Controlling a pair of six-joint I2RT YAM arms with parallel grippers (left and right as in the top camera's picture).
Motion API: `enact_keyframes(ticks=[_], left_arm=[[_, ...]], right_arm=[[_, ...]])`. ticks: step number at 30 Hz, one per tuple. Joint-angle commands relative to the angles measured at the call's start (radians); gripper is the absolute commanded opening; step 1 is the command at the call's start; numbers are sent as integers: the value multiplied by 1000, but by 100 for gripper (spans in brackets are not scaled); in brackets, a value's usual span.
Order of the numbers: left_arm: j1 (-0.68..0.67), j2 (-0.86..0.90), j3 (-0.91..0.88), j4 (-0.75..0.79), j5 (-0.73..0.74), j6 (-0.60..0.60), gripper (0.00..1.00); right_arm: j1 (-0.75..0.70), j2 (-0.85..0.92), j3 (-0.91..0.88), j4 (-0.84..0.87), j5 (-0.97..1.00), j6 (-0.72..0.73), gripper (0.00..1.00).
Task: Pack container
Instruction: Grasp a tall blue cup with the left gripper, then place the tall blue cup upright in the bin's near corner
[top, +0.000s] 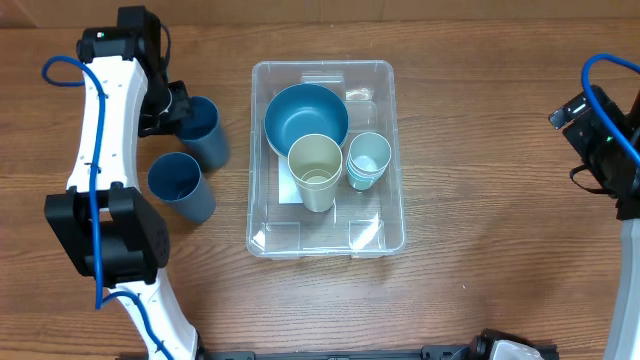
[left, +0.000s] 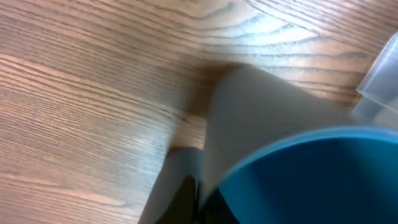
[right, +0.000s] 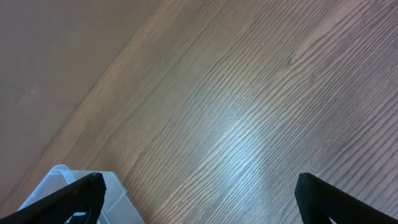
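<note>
The container's near corner (top: 367, 220) by the stacked light blue cups is bare. My left gripper lifts, carries the cup across and lowers it there next.
The clear plastic container (top: 395, 215) sits mid-table and holds a round blue bowl (top: 305, 115), a cream cup (top: 316, 170) and stacked light blue cups (top: 368, 160). Two dark blue cups stand left of it: one (top: 207, 135) at my left gripper (top: 178, 108), one (top: 182, 187) nearer the front. The left gripper is shut on the rim of the farther dark blue cup, which takes up the lower right of the left wrist view (left: 311, 180), with the fingers (left: 193, 199) pinched at its wall. My right gripper (top: 565, 115) is open and empty at the far right, over bare wood (right: 199, 199).
A corner of the container (right: 59, 180) shows at the lower left of the right wrist view, and its edge (left: 382, 78) at the right of the left wrist view. The left arm's base (top: 220, 355) stands at the front left.
</note>
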Motion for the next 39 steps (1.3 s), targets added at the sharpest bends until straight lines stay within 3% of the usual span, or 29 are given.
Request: enact_keyframes(ticks=[1,6,12,16,21,26,29,39], left_arm=[[34,8,21,13,-6,-17,4],[52,-185,294,-84,55,17,4],[-163,-494,379,-256,64,74,4],[-238,-620,314,-271,94,89,4],[-251,-792,18,-271,248,85,4],[-259,-835,-210,-270,288,110,4],[-309,-835,-252,-241,274,114,4],[-693,-663,-258,-88,79,-21,4]], right_arm=[[-5,-6,7,4,6,4,100],[-5,-6,7,4,6,4,100],[-5,-6,7,4,6,4,100],[-5,-6,7,4,6,4,100],[-5,-6,7,4,6,4,100],[-5,-6,7,4,6,4,100],[-5,-6,7,4,6,4,100],[-5,-6,7,4,6,4,100]])
